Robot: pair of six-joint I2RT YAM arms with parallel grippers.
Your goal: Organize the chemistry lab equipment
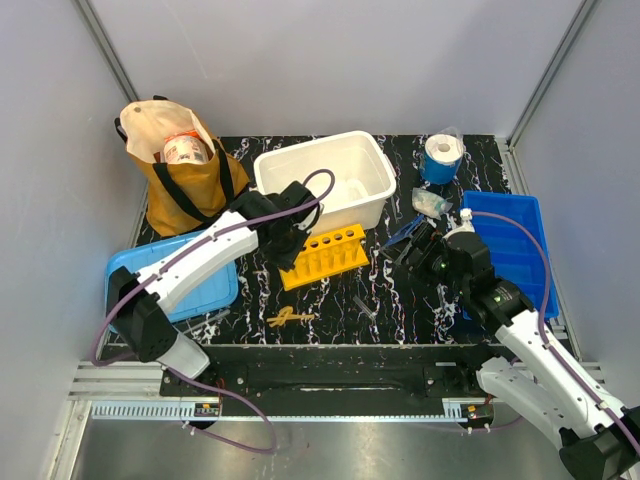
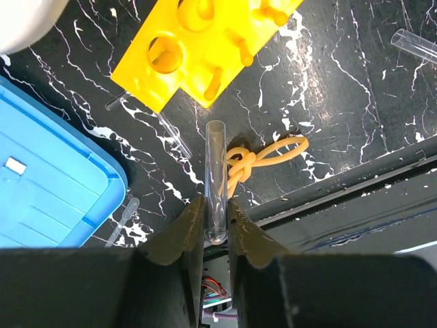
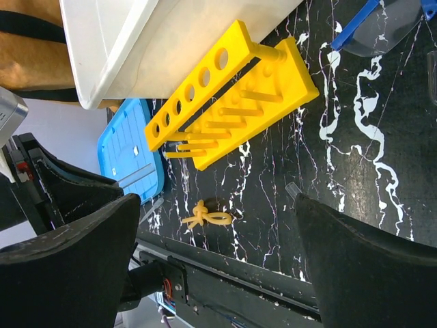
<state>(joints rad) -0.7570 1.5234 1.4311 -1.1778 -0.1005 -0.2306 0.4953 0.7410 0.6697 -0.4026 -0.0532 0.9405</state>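
The end peg by the blue lid is bare, so the left gripper should next move toward the rack (image 2: 198,48), lower the tube's opening over that peg and let the tube go.
My left gripper (image 2: 216,206) is shut on a clear test tube (image 2: 216,171), held well above the table near the yellow tube rack (image 2: 198,48). In the top view the left gripper (image 1: 285,238) hangs at the rack's (image 1: 325,255) left end. A yellow-orange knotted piece (image 2: 263,156) lies on the black table beyond the tube. My right gripper (image 1: 425,250) is open and holds nothing; its fingers (image 3: 82,239) stand wide apart. Blue-framed safety glasses (image 3: 382,24) lie near it. A second clear tube (image 1: 365,308) lies loose, and a clear packet (image 1: 430,200) sits behind.
A white bin (image 1: 330,180) stands behind the rack, with a brown cloth bag (image 1: 185,175) to its left. A blue lid (image 1: 200,285) lies at the left, a blue bin (image 1: 510,250) at the right, and a blue roll (image 1: 440,158) at the back. A pipette (image 2: 123,219) lies beside the lid.
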